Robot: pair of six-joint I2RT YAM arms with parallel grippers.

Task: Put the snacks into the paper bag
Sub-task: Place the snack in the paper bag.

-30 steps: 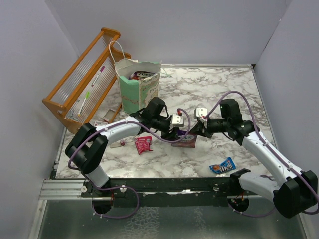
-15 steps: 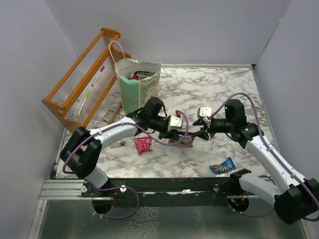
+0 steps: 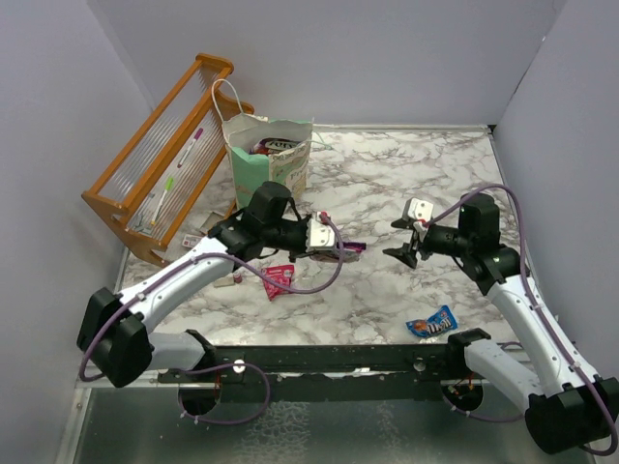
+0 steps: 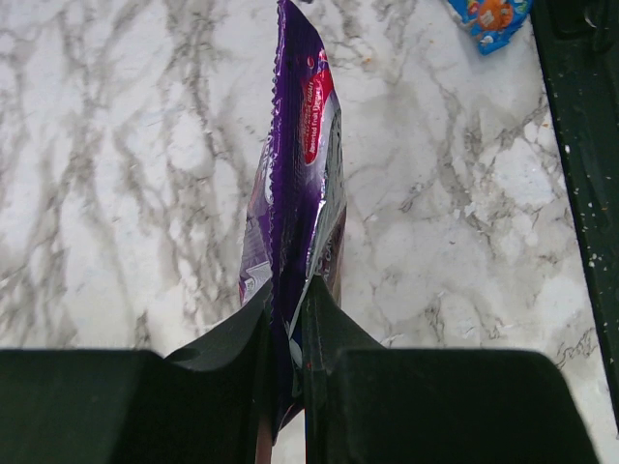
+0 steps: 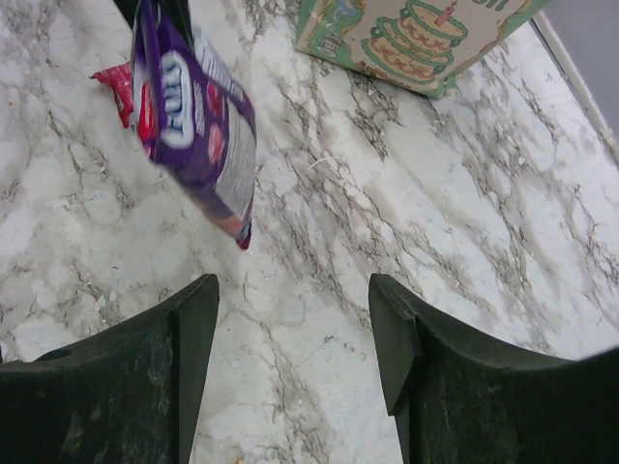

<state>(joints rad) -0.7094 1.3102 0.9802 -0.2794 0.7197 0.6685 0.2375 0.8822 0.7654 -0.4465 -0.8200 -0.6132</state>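
The mint-green paper bag stands open at the top, so the left gripper should next lift and move outward over the bag's opening point(image 3: 271, 143) to release the purple packet.
My left gripper point(image 3: 334, 253) point(image 4: 287, 295) is shut on a purple snack packet point(image 3: 348, 249) point(image 4: 300, 174), which hangs edge-on above the marble table. My right gripper point(image 3: 398, 253) point(image 5: 295, 290) stands open and empty to the right of that packet point(image 5: 198, 121), apart from it. A red packet point(image 3: 279, 280) point(image 5: 118, 82) lies under my left arm. A blue packet point(image 3: 432, 323) point(image 4: 488, 14) lies near the front edge. The mint-green paper bag point(image 3: 266, 179) point(image 5: 416, 39) stands upright at the back left with packets point(image 3: 271, 147) inside.
An orange slatted rack point(image 3: 160, 155) leans at the far left beside the bag. A small flat item point(image 3: 198, 237) and a tiny tube point(image 3: 227, 281) lie near its foot. The black front rail point(image 4: 580, 116) borders the table's near edge.
My right gripper opened, let go of the purple packet and drew back to the right. My left gripper shut on the packet and carried it left, toward the bag.
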